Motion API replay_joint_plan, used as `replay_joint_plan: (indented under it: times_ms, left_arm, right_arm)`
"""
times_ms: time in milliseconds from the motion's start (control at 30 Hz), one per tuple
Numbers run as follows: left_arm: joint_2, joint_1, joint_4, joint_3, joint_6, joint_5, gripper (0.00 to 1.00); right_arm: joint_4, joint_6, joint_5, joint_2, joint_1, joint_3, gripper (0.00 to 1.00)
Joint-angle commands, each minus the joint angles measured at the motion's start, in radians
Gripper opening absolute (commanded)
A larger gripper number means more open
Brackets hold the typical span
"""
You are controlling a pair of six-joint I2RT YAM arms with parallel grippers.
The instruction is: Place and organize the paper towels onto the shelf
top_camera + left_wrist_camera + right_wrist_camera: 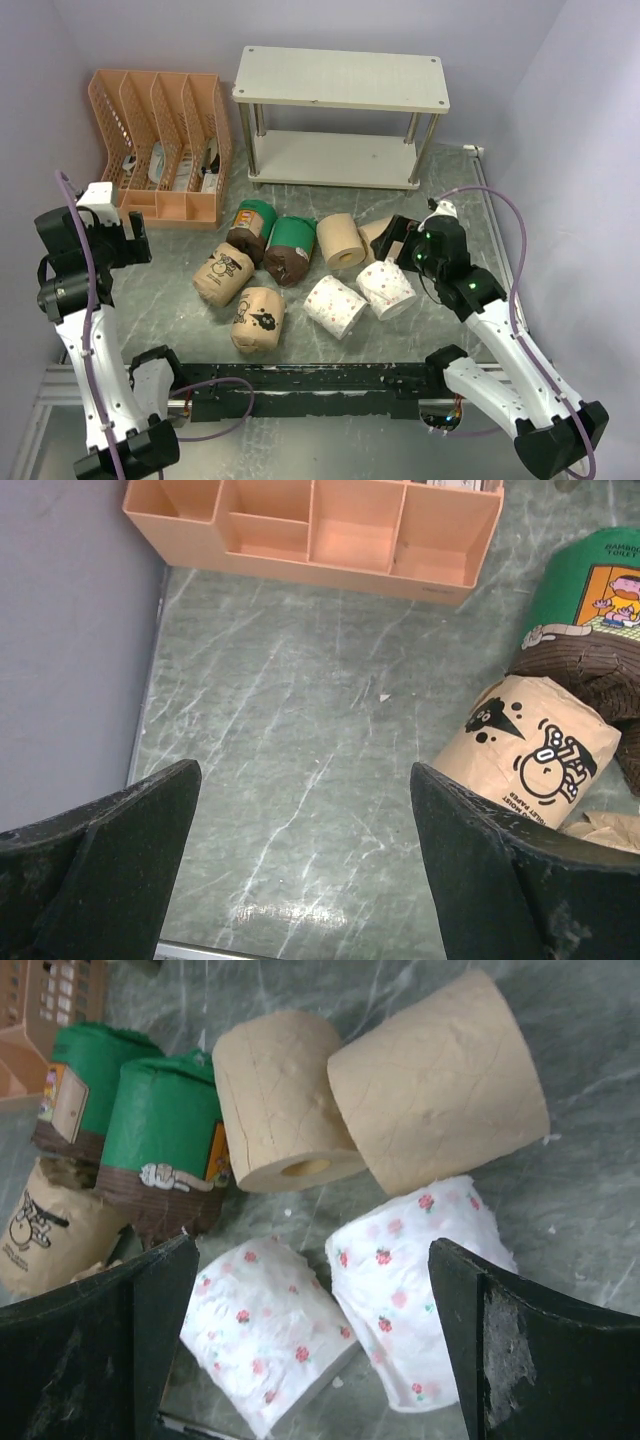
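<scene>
I will next move my right gripper to the left in the top view and down onto the green top of the toilet paper roll nearest the organizer [104, 1050], because the top faces bare table.
The shelf [340, 80] stands at the back middle, both boards bare. All eight toilet paper rolls lie on the table in front of it. Two are brown with green tops [252, 228] [290, 248], two plain tan [342, 240] [375, 230], two white with dots [336, 305] [388, 287] and two tan with black prints [224, 272] [258, 318]. My right gripper [400, 242] is open and empty, hovering over the white rolls [265, 1335] [410, 1290] and tan rolls [275, 1100] [440, 1080]. My left gripper [135, 240] is open and empty over bare table [305, 780], left of a printed roll [530, 755].
An orange slotted file organizer [165, 145] stands at the back left, its low front tray in the left wrist view [320, 530]. Grey walls enclose the table on the left, back and right. A black rail [300, 380] runs along the near edge.
</scene>
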Motion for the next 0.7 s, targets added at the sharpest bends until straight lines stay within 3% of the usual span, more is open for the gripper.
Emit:
replay_joint_plan:
  times_ms: [0,133,267,500,667]
  left_arm:
    - [0.087,0.011,-0.02,0.028,0.032,0.073,0.97]
    - [0.151,0.011,-0.045,0.044,0.046,0.081,0.97]
    - [0.179,0.028,-0.075,0.067,0.054,0.076,0.97]
    - [0.272,0.095,-0.126,0.125,0.061,0.169,0.97]
    - [0.268,0.118,-0.09,0.082,0.047,0.138,0.99]
  right_arm:
    - [0.102,-0.014,0.139,-0.017,0.006,0.026,1.0]
    - [0.255,-0.014,0.197,-0.056,0.006,-0.013,1.0]
    - [0.525,-0.204,0.059,-0.086,0.005,-0.123,1.0]
    - [0.432,-0.331,-0.128,0.332,0.024,0.12,1.0]
    - [0.498,-0.392,-0.171,0.51,0.234,0.188,1.0]
